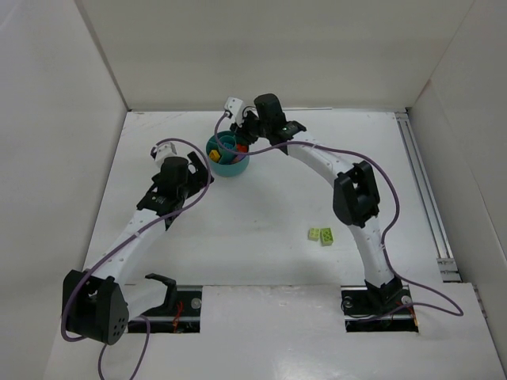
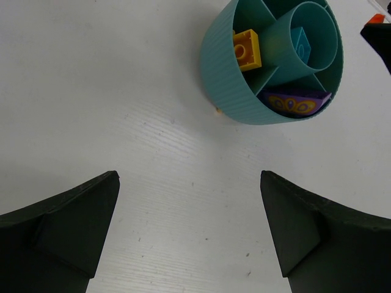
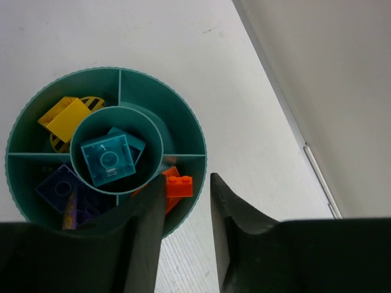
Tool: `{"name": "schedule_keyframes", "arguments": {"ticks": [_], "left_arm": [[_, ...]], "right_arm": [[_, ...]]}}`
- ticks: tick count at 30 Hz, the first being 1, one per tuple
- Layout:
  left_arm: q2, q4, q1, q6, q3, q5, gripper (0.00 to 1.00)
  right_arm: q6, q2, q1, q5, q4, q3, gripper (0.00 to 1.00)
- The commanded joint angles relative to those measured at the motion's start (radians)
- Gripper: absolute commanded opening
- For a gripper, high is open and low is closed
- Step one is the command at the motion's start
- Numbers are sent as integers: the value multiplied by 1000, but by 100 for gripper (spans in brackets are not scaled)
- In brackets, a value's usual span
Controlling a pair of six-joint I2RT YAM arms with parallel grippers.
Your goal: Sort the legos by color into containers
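The smaller lime green brick [image 1: 314, 234] is still outside the dish [image 1: 230, 168], so the left gripper should next go to the right in the top view, back and down onto it.
The round teal dish [image 1: 230, 168] stands at the back centre of the table. In the right wrist view the dish [image 3: 153, 91] holds teal bricks [image 3: 108, 159] in its centre cup, yellow pieces [image 3: 64, 119], purple pieces [image 3: 61, 189] and an orange brick [image 3: 180, 186] in separate wedges. My right gripper [image 3: 186, 180] hangs open over the orange wedge, its jaws either side of the orange brick without gripping it; it also shows in the top view [image 1: 242, 141]. My left gripper [image 2: 189, 232] is wide open and empty over bare table just short of the dish [image 2: 226, 79]. Two lime green bricks [image 1: 321, 235] lie on the table.
White walls close the table in at the back and both sides. A metal rail [image 1: 424, 190] runs along the right edge. The right arm's elbow [image 1: 354, 194] stands just behind the green bricks. Cables loop along both arms.
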Motion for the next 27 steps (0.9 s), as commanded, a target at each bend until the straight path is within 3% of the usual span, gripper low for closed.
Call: {"name": "schedule_keyframes", "arguments": {"ticks": [1, 8, 9, 16, 18, 21, 27], "left_arm": [[-10, 37, 5, 17, 40, 24, 99], [-29, 37, 5, 38, 40, 88, 99], [-29, 37, 5, 48, 40, 120, 99], [-29, 49, 5, 57, 40, 177, 99], [-29, 59, -4, 80, 40, 195, 99], [-6, 59, -82, 127, 73, 220, 99], [123, 49, -372, 203, 146, 162, 99]], "right_arm": [[-5, 1, -5, -39, 45, 45, 41], [-5, -32, -14, -30, 45, 21, 62], [-5, -51, -14, -21, 45, 21, 69], [-5, -163, -14, 0, 45, -85, 74], [-5, -212, -33, 30, 68, -134, 86], [38, -348, -63, 115, 79, -293, 97], [213, -739, -189, 259, 117, -793, 100]]}}
